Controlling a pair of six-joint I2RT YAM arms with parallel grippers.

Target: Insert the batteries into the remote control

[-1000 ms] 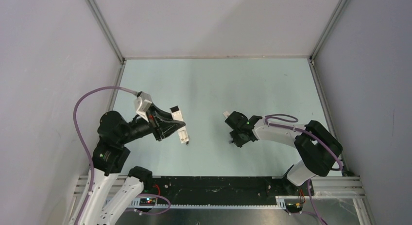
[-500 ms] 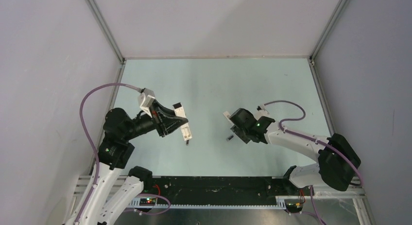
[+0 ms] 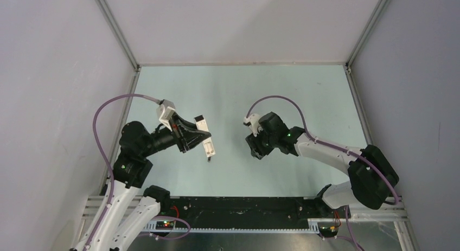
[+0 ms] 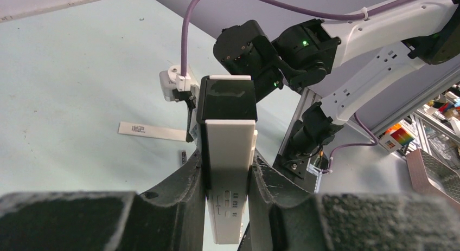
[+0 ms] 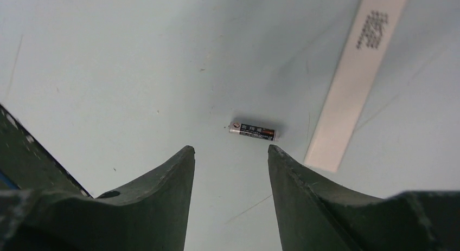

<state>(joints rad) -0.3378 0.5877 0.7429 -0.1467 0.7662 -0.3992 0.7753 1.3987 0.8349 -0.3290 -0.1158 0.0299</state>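
Observation:
I need to turn my right gripper next and lower it onto the battery's middle. The battery lies below my right gripper, with its length across the gap between the fingers.
My left gripper is shut on the remote control, a white bar with a black end section. It grips the white part and holds it above the table. One battery, dark with a metallic end, lies on the table just ahead of my right gripper. That gripper is open and empty, hovering low above the battery. The same battery shows in the left wrist view. In the top view my right gripper hides it. A second small dark cell lies below the remote's lower end.
A flat white strip with printed text lies on the table right of the battery; it also shows in the left wrist view. The pale table is walled at the back and sides. The two arms face each other.
My right arm has turned its wrist and shifted its gripper left and forward, over the battery that lay uncovered half a second ago. The left gripper, with the remote, has barely moved.

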